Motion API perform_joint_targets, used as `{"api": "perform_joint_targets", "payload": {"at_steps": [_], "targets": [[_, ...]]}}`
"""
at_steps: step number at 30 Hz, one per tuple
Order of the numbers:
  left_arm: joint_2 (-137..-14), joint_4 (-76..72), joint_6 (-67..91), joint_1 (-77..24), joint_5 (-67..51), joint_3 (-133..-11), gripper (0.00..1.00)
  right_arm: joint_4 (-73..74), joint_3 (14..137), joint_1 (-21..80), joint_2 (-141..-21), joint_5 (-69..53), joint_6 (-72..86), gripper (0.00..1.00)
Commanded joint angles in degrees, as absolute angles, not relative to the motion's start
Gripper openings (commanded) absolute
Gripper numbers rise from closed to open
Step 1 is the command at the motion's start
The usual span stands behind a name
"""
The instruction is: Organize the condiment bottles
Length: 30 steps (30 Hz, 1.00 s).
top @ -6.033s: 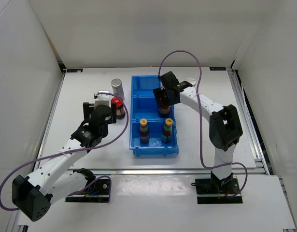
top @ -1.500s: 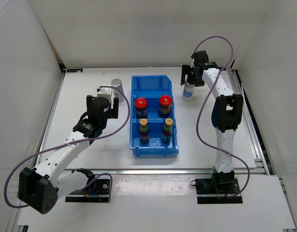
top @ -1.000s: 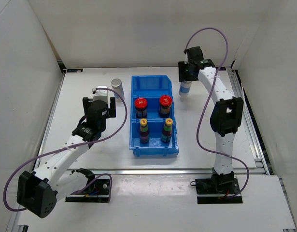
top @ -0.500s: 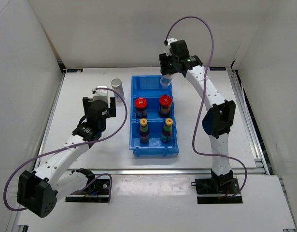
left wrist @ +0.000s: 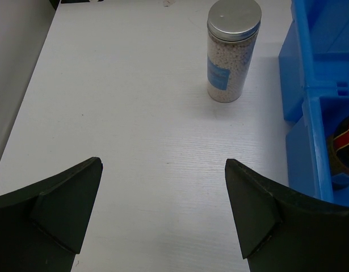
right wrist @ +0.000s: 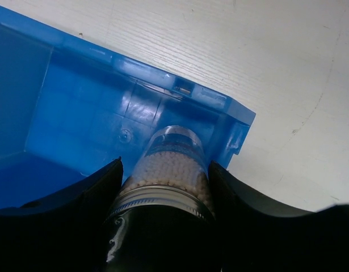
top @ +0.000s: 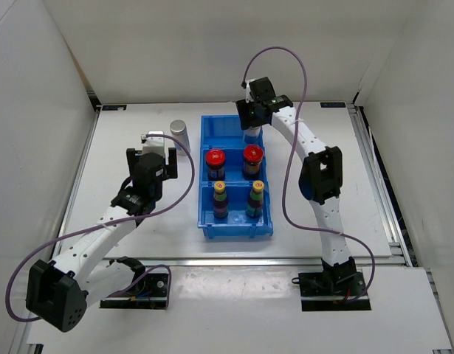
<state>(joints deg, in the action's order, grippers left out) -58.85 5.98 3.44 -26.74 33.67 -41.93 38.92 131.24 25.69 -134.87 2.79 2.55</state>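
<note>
The open left gripper should move outward and to the right in the top view, then down around the bottle's silver lid (top: 178, 126) (left wrist: 235, 19), since the bottle on the table stands beyond the gripper's fingers.
My right gripper (top: 254, 125) is shut on a silver-topped bottle (right wrist: 174, 164) of white beads, holding it in the far compartment of the blue bin (top: 221, 127); the right wrist view shows the bottle near the bin's far right corner (right wrist: 236, 122). The other silver-topped bottle (top: 179, 136) stands on the table left of the bin, also in the left wrist view (left wrist: 232, 48). My left gripper (top: 159, 147) is open and empty, a little short of it. Two red-capped dark bottles (top: 215, 163) (top: 252, 159) fill the middle compartment. Two yellow-capped bottles (top: 221, 198) (top: 256, 196) stand in the near compartment.
The blue bin's left wall (left wrist: 310, 107) runs along the right of the left wrist view, with a red-capped bottle (left wrist: 345, 144) just inside. White enclosure walls stand around the table (top: 123, 221).
My right arm carried the silver-topped bottle from the table right of the bin leftward and lowered it into the far compartment. My left gripper has stayed open near the other silver-topped bottle.
</note>
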Motion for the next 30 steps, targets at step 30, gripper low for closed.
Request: {"api": "perform_joint_targets", "payload": {"at_steps": [30], "targets": [[-87.5,18.3,8.8,-14.0,11.0,-78.5,1.0,34.3,102.1,23.7,-91.1,-2.5,8.1,0.99]]}}
